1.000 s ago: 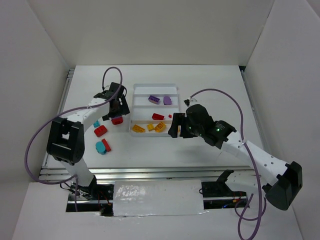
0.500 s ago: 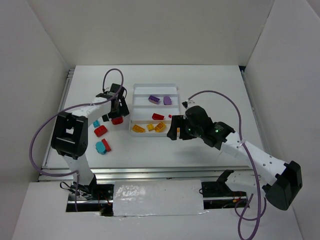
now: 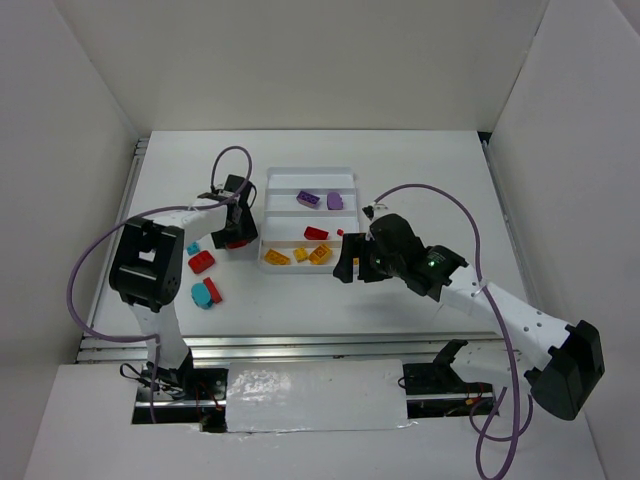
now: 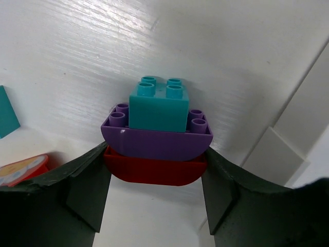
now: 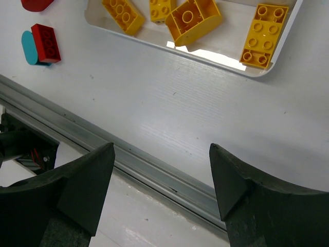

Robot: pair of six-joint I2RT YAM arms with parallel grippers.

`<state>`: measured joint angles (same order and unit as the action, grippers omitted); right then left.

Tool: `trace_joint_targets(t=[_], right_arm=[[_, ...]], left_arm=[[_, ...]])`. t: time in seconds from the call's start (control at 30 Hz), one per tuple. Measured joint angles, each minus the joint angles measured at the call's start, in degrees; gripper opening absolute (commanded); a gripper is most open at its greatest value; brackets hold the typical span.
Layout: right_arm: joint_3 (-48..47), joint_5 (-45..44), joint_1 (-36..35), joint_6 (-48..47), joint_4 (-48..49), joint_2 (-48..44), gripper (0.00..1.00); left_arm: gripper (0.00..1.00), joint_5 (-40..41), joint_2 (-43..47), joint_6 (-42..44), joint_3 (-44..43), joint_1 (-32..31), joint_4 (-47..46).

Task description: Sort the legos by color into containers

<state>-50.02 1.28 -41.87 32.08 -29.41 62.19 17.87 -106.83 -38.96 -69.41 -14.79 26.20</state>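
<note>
I will next lift my left gripper, then lower it into the empty end of the red legos' section (image 3: 284,228) to release the matching red brick.
My left gripper (image 4: 155,172) is shut on a stack of legos: its fingers press both ends of a red curved brick (image 4: 154,167) that carries a purple curved brick (image 4: 154,139) and a teal square brick (image 4: 158,105). In the top view this gripper (image 3: 237,228) is just left of the white tray (image 3: 268,215), with the red brick (image 3: 236,241) at its tips. The tray holds purple legos (image 3: 308,199), red legos (image 3: 316,233) and yellow legos (image 3: 300,255) in separate compartments. My right gripper (image 3: 346,266) is open and empty over the table in front of the tray; it also shows in the right wrist view (image 5: 162,149).
Loose on the table at the left lie a teal brick (image 3: 193,247), a red brick (image 3: 201,262) and a teal-and-red pair (image 3: 207,292), the pair also in the right wrist view (image 5: 41,42). A metal rail (image 5: 154,170) runs along the table's front edge.
My left gripper has come down and closer to the red brick, which stayed in place. My right gripper has drifted slightly left, still open.
</note>
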Motion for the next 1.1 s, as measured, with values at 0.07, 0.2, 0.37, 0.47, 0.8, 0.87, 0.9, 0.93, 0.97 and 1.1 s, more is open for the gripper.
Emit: trace_joint_targets(t=[0.07, 0.2, 0.37, 0.47, 0.8, 0.87, 0.9, 0.93, 0.97, 1.1], right_arm=[[0.0, 0.0, 0.0, 0.0, 0.1, 0.0, 0.82], [0.0, 0.0, 0.0, 0.0, 0.5, 0.0, 0.82], [0.0, -1.1, 0.0, 1.4, 1.4, -1.8, 0.83], [-0.1, -3.3, 0.0, 3.6, 1.7, -5.4, 0.84], [-13.0, -12.3, 0.8, 9.9, -1.6, -15.1, 0.86], [-15.7, -12.5, 0.9, 10.1, -2.9, -14.7, 0.86], [-16.7, -12.1, 1.0, 10.1, -3.9, -14.4, 0.86], [-17.6, -11.4, 1.0, 10.1, -4.8, -14.0, 0.85], [-18.1, -10.3, 1.0, 10.1, -5.4, -13.4, 0.85], [-17.7, -2.4, 1.1, 9.9, -6.6, -9.7, 0.81]], left_arm=[[0.21, -0.6, 0.4, 0.1, 0.0, 0.0, 0.3], [0.12, -1.3, 4.7, 1.5, 0.0, -0.2, 1.8], [0.01, -1.5, 16.4, 4.8, -1.3, -3.7, 3.2], [0.0, -2.6, 23.5, 7.8, -2.5, -10.1, 2.4], [0.0, -21.2, 43.3, 24.0, 10.0, -30.1, -9.9], [0.0, -25.2, 45.9, 26.6, 12.7, -32.9, -12.1], [0.0, -26.8, 46.6, 27.5, 13.5, -33.6, -12.9], [0.0, -28.2, 47.1, 28.6, 13.9, -34.0, -13.5], [0.0, -29.6, 47.1, 29.9, 14.1, -34.3, -13.9], [0.0, -32.3, 46.4, 33.0, 13.9, -36.4, -15.0]])
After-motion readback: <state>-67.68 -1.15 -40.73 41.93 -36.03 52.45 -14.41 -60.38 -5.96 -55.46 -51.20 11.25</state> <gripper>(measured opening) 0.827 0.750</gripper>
